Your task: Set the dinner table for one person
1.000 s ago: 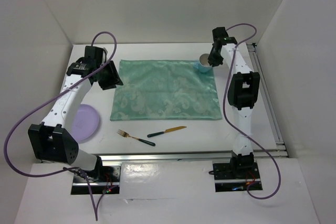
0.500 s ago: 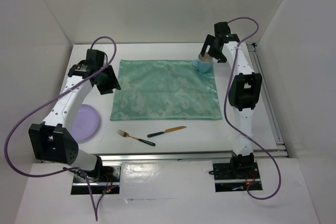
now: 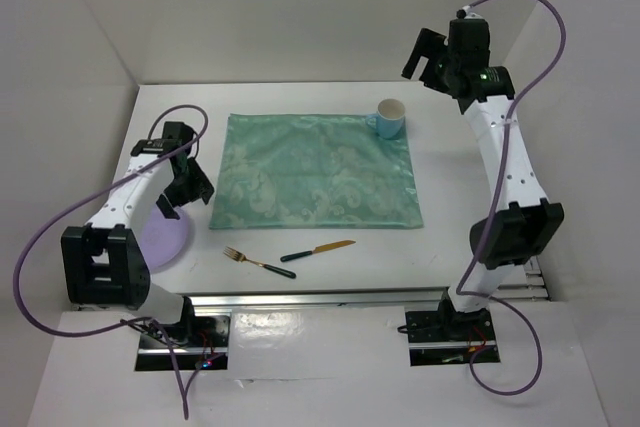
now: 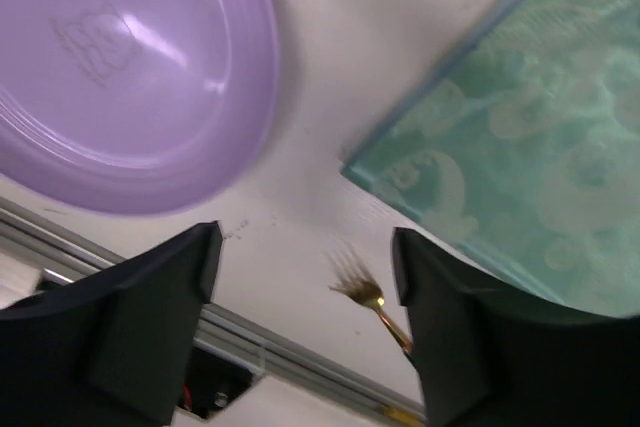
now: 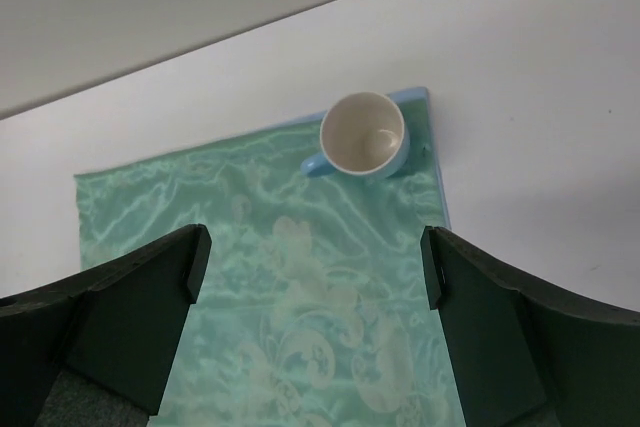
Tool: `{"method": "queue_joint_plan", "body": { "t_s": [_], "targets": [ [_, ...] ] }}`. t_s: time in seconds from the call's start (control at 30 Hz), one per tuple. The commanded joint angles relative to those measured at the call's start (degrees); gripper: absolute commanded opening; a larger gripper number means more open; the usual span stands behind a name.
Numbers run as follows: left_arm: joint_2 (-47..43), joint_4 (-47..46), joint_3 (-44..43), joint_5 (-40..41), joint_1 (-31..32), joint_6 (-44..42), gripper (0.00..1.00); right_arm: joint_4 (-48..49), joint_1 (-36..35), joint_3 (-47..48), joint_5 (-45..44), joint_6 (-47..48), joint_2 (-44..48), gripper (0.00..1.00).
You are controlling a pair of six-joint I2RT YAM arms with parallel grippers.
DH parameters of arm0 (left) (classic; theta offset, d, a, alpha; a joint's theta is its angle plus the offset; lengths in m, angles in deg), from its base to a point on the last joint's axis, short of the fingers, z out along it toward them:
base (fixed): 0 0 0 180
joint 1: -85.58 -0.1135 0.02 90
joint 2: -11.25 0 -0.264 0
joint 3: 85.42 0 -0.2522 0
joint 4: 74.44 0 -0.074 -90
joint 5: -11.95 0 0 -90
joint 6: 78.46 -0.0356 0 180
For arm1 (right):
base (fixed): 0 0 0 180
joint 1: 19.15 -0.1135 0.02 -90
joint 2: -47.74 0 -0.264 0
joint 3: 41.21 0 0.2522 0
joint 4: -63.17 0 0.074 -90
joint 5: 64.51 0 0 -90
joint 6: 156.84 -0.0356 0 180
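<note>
The purple plate (image 3: 165, 237) is still off the mat, so my left gripper should next go down, open, toward the plate and onto the plate's rim that faces the mat.
The white dinner table (image 3: 440, 242) carries a teal patterned mat (image 3: 315, 172). A light blue cup (image 3: 391, 118) stands upright on the mat's far right corner, and in the right wrist view the cup (image 5: 364, 134) is empty. My right gripper (image 3: 430, 55) hangs open high above and behind it; my right gripper (image 5: 315, 267) holds nothing. A purple plate (image 3: 165, 237) lies near the left front. My left gripper (image 3: 182, 195) hovers open by the plate's far edge, between the plate (image 4: 130, 77) and the mat (image 4: 530, 147). My left gripper (image 4: 305, 287) is empty.
A gold fork (image 3: 245, 258) and a gold knife with a dark handle (image 3: 318, 251) lie on the bare tabletop in front of the mat. The fork's tines (image 4: 365, 287) show between my left fingers, farther off. A metal rail (image 3: 330, 295) runs along the near edge.
My right gripper opened, left the cup on the mat's corner and rose up and back. My left arm swung toward the near left, over the plate's edge, with its jaws wider.
</note>
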Motion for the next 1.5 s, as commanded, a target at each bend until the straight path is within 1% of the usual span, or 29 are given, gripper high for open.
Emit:
{"method": "queue_joint_plan", "body": {
  "t_s": [0.0, 0.03, 0.07, 0.17, 0.3, 0.4, 0.43, 0.47, 0.53, 0.57, 0.6, 0.67, 0.77, 0.8, 0.83, 0.9, 0.93, 1.0, 1.03, 1.07, 1.13, 1.17, 1.23, 1.27, 1.33, 1.37, 1.4, 1.43, 1.47],
  "targets": [
    [5.5, -1.1, -3.5, 6.2, -1.2, 1.2, 0.93, 3.7, -1.4, -7.0, 2.0, 1.0, 4.1, 1.00],
    [9.2, -1.1, -4.3, 6.2, -1.2, 1.2, 0.94, 4.4, -1.4, -8.0, 2.6, 1.0, 4.8, 1.00],
    [10.7, -1.1, -4.8, 6.2, -1.8, 1.2, 0.94, 4.4, -1.4, -8.6, 2.0, 1.0, 4.8, 1.00],
    [14.8, -3.0, -4.8, 6.2, -2.4, 1.7, 0.86, 3.2, -0.9, -9.8, 0.1, 2.1, 5.4, 1.00],
    [17.3, -3.0, -5.5, 8.6, -3.5, 2.9, 0.80, 3.2, 0.3, -11.8, 0.1, 2.6, 7.1, 1.00],
    [18.2, -6.0, -3.9, 7.8, -5.2, 2.9, 0.76, 3.2, 1.0, -13.5, 0.7, 2.6, 8.4, 1.00],
    [19.2, -6.0, -3.4, 7.3, -5.9, 3.6, 0.71, 3.2, 1.0, -14.2, 0.7, 2.6, 8.5, 1.00],
    [19.8, -6.8, -3.4, 7.2, -6.5, 3.6, 0.71, 3.2, 1.0, -14.2, 0.7, 3.1, 8.5, 1.00],
    [20.8, -6.8, -3.4, 6.4, -7.1, 4.4, 0.67, 2.6, 1.0, -14.2, 0.7, 3.1, 8.5, 1.00],
    [22.2, -6.8, -3.4, 6.4, -7.1, 4.4, 0.59, 2.6, 1.0, -14.2, 0.7, 3.1, 8.5, 1.00],
    [22.9, -6.8, -3.4, 6.4, -7.6, 4.4, 0.57, 2.6, 1.0, -14.2, 0.1, 3.6, 8.5, 1.00],
    [24.1, -6.8, -4.0, 5.0, -8.3, 5.0, 0.54, 2.0, 1.0, -14.2, 0.1, 3.7, 8.5, 1.00],
    [25.4, -6.8, -5.1, 5.0, -8.3, 5.0, 0.34, 2.0, 1.5, -14.2, -0.4, 3.7, 9.1, 1.00],
    [25.4, -6.2, -5.1, 5.0, -8.3, 5.0, 0.11, 2.0, 1.5, -14.2, -0.4, 3.7, 9.1, 1.00],
    [24.7, -4.9, -5.8, 5.0, -8.3, 5.0, 0.00, 1.5, 1.5, -14.2, -0.4, 3.7, 9.6, 1.00],
    [21.4, -4.2, -7.4, 7.4, -7.8, 5.0, 0.00, 1.0, 1.5, -14.2, -0.9, 3.7, 9.6, 1.00],
    [19.9, -3.4, -8.0, 8.5, -6.9, 3.9, 0.00, 1.0, 1.5, -14.2, -0.9, 3.7, 9.6, 1.00],
    [17.1, -2.3, -11.1, 10.1, -2.6, 2.0, 0.00, 1.0, 1.5, -14.8, -0.9, 3.7, 10.2, 1.00],
    [15.1, -2.3, -12.4, 9.4, -0.9, -1.1, 0.00, 1.0, 1.5, -15.7, -0.9, 3.7, 10.9, 1.00],
    [15.1, -1.7, -15.7, 8.2, 2.6, -2.6, 0.00, 1.0, 2.1, -17.2, -0.9, 3.1, 11.7, 1.00],
    [15.1, -1.1, -19.5, 5.9, 6.5, -5.5, 0.00, 1.0, 2.1, -19.2, -0.3, 2.5, 12.2, 1.00],
    [16.3, -0.4, -23.7, 4.5, 10.9, -6.1, 0.00, 1.0, 2.7, -21.3, -0.3, 2.5, 13.7, 1.00],
    [18.5, 0.8, -28.1, 4.0, 15.5, -7.1, 0.00, 0.4, 3.6, -22.8, -2.0, 2.5, 14.7, 1.00],
    [19.9, 0.8, -32.5, 4.0, 20.1, -7.1, 0.00, -0.2, 5.3, -23.3, -2.0, 2.5, 15.2, 1.00],
    [25.5, 2.6, -37.6, 5.2, 24.2, -7.6, 0.00, -0.9, 7.0, -23.3, -1.4, 3.0, 16.0, 1.00],
    [27.8, 3.6, -43.5, 5.7, 26.1, -7.6, 0.00, -0.9, 7.7, -23.3, -1.4, 3.6, 16.9, 1.00],
    [30.2, 4.7, -46.5, 6.5, 29.2, -7.6, 0.00, -1.7, 8.7, -24.0, -1.4, 3.7, 17.8, 1.00],
    [35.0, 5.7, -49.6, 6.5, 30.5, -7.6, 0.00, -2.4, 9.2, -24.0, -1.4, 3.7, 18.5, 1.00],
    [37.4, 7.5, -52.6, 7.3, 31.8, -7.6, 0.00, -2.4, 9.2, -24.7, -1.4, 4.2, 19.1, 1.00]
  ]
}}
